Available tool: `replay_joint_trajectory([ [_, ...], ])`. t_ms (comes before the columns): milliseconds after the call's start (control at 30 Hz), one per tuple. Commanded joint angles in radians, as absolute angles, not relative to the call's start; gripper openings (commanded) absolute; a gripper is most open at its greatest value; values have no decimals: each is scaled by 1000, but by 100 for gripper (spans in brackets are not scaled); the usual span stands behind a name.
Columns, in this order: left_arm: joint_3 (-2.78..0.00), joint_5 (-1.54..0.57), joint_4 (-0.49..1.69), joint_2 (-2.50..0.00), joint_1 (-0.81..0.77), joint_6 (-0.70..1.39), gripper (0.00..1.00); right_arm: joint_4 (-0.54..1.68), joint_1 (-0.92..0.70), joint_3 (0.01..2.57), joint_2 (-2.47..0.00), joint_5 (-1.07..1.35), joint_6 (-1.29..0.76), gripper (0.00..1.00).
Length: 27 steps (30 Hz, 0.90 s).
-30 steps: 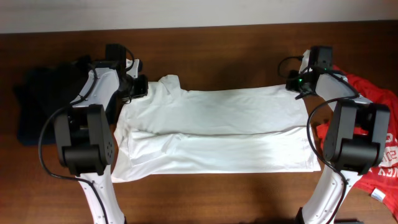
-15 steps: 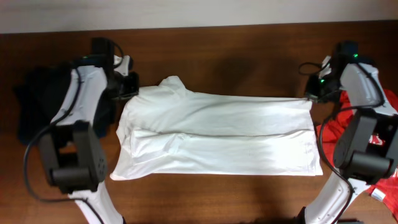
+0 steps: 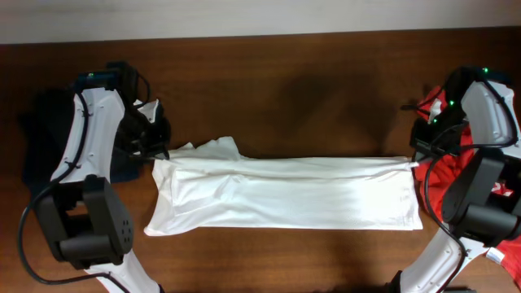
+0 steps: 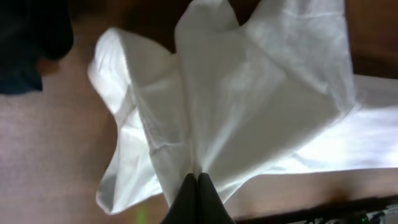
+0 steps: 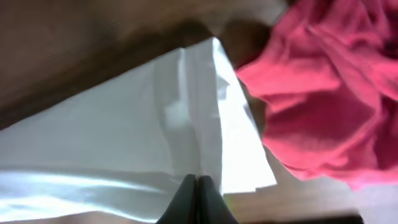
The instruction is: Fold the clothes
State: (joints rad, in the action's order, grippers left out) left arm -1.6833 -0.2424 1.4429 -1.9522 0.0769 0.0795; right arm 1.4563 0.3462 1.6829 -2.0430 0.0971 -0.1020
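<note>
The lower layer lies uncovered at the shirt's near corner beside the red garment, so my right gripper will move back and down toward it and release the hem.
A white shirt lies as a long band across the wooden table, its far edge pulled forward over the rest. My left gripper is shut on its left far corner by the collar; the left wrist view shows the jaws pinching bunched white cloth. My right gripper is shut on the right far corner; the right wrist view shows the jaws pinching the white hem.
A dark garment lies at the table's left end behind my left arm. A red garment lies at the right end, close beside the shirt's right edge; it also shows in the right wrist view.
Both grippers have carried the shirt's far edge toward the front of the table. The shirt has gone from a broad shape to a narrow folded band.
</note>
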Motion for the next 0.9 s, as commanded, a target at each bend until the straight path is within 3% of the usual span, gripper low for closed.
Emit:
replay_joint_trajectory([
  [0,-1687,-221,1499,-1940,99,73,0,1473,355,1692,-2024,41,-105,4],
  [433,-1595,-185,1599,-1933,101,28,1,1485,355,1572,-2024,-12,-112,4],
  [767,-1329,-114,1354,-1933,101,97,0,1448,355,1457,-2024,-12,-112,6],
  [867,-1283,-115,1285,-1933,101,120,1,1400,355,1409,-2024,-12,-113,16],
])
